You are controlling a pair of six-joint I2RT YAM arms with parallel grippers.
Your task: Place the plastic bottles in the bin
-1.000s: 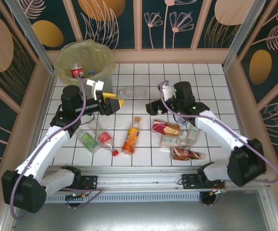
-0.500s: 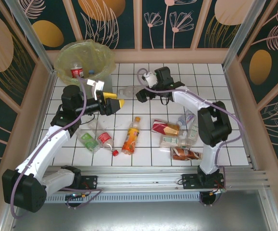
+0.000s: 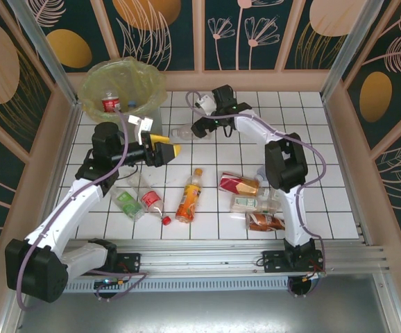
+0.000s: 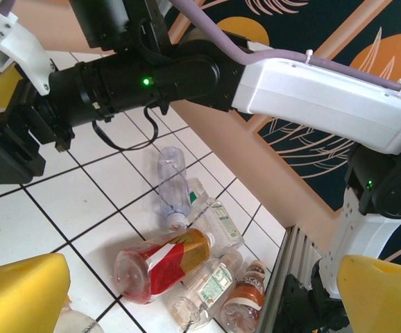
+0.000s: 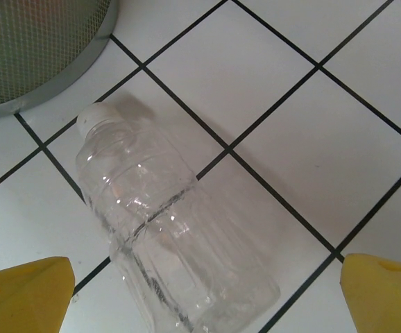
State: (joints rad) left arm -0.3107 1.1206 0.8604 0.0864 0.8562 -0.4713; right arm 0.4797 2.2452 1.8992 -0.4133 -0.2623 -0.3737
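Observation:
The clear bottle is lying flat on the tiles beneath. My right gripper needs to move down next over the body of the clear bottle (image 5: 169, 239), with one finger on each side of the bottle.
The bin (image 3: 121, 84), lined with a yellow-green bag, stands at the far left and holds a red-labelled bottle (image 3: 111, 104). A clear bottle without a label (image 3: 185, 131) lies on the tiles just right of it. My right gripper (image 3: 198, 129) hovers over this bottle (image 5: 166, 229), open (image 5: 204, 298), one yellow fingertip on each side, apart from it. My left gripper (image 3: 167, 149) hangs open (image 4: 200, 298) above the tiles, holding nothing. More bottles lie nearer: an orange one (image 3: 189, 195), a red-and-gold one (image 3: 239, 184) (image 4: 162, 263), and a green-labelled one (image 3: 126, 202).
The bin's grey mesh wall (image 5: 41, 41) is close to the clear bottle's white cap. A cluster of bottles (image 3: 256, 205) lies at the near right, with a brown one (image 3: 266, 222) by the rail. Wooden walls (image 3: 55, 139) enclose the tiled floor.
My right arm has swung toward the back and a little to the left, ending over the clear bottle next to the bin. The left arm has barely shifted.

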